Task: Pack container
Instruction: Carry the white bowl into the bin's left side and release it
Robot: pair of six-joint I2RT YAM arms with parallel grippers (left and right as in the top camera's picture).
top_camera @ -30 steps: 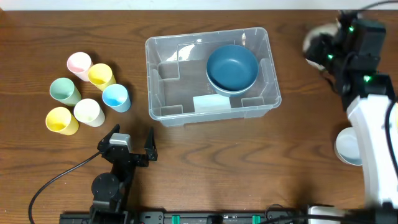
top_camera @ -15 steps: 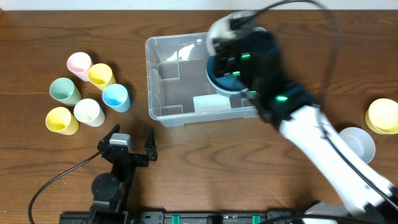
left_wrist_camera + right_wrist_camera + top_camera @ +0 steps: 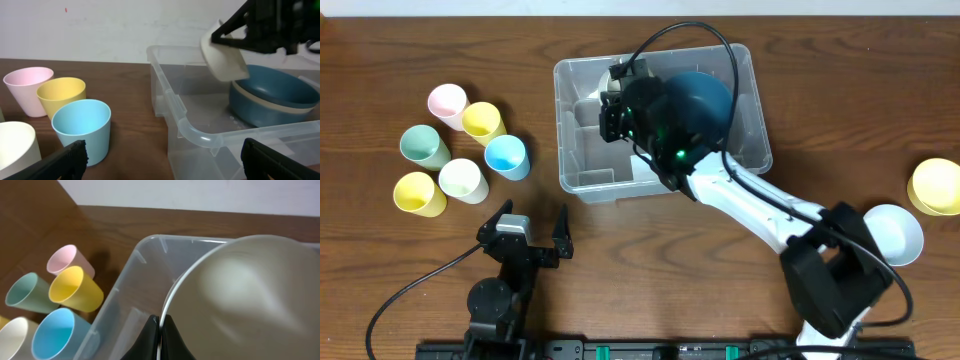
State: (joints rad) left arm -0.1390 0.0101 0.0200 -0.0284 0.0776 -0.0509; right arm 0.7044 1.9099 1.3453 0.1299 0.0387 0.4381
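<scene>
The cream bowl in my right gripper will next go down into the space beside the blue bowl, and then I will let go of the cream bowl's rim.
The clear container [image 3: 568,172] stands at the table's middle, with a blue bowl [image 3: 708,92] in its right half. My right gripper [image 3: 620,108] is over the container's left half, shut on the rim of a cream bowl [image 3: 250,295]. The bowl is tilted on edge above the inside of the container [image 3: 131,267]. In the left wrist view the cream bowl [image 3: 224,56] hangs above the container [image 3: 192,131], left of the blue bowl [image 3: 277,97]. My left gripper [image 3: 531,236] is open and empty, low at the table's front, facing the container's near left corner.
Several coloured cups stand left of the container: pink [image 3: 447,101], yellow [image 3: 481,121], green [image 3: 423,146], blue [image 3: 506,156], cream [image 3: 461,180], another yellow [image 3: 419,193]. A yellow bowl [image 3: 937,186] and a white bowl [image 3: 896,232] sit at the right edge.
My right arm has swung from the far right to over the container, carrying the cream bowl. The left arm has not moved.
</scene>
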